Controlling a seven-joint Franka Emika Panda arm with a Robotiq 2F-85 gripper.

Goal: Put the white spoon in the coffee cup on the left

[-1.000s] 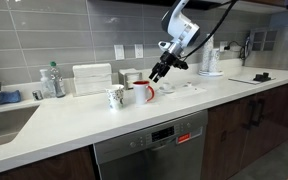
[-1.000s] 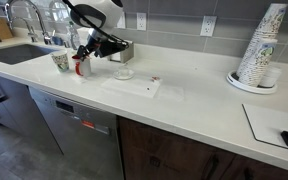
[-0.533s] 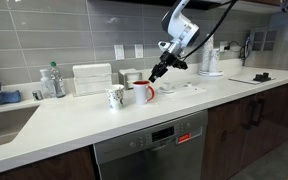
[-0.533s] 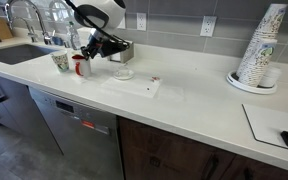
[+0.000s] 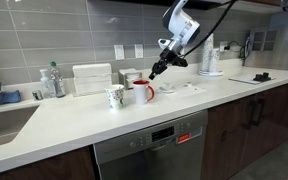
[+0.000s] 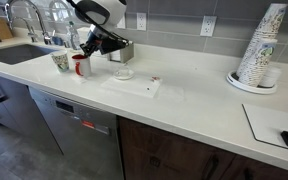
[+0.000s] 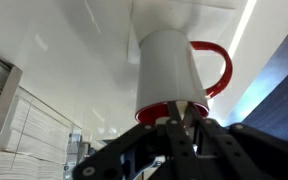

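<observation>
I will lift my gripper, turn it upright over the coffee cup's opening (image 5: 115, 88) and lower it to let go of the spoon, because the coffee cup stands beyond the red mug.
The white spoon (image 7: 182, 107) shows only as a thin white sliver standing in the red-rimmed, red-handled mug (image 7: 174, 65), pinched between my fingertips. My gripper (image 7: 181, 117) is shut on it, right over that mug's mouth. In both exterior views the gripper (image 5: 155, 73) (image 6: 85, 52) hangs tilted over the red mug (image 5: 142, 92) (image 6: 81, 66); the spoon is too small to see there. The coffee cup (image 5: 115, 97) (image 6: 60, 62), white with a dark greenish print, stands beside the red mug, apart from the gripper.
A small white dish (image 6: 123, 73) and a white sheet (image 6: 134, 86) lie on the counter past the mugs. A stack of paper cups (image 6: 259, 48) stands far along. A sink (image 6: 19, 50), a bottle (image 5: 52, 80) and a white box (image 5: 92, 78) are near the cups' side.
The jaws have closed from open to shut around the spoon's handle. The gripper stays over the red mug, shifted only slightly.
</observation>
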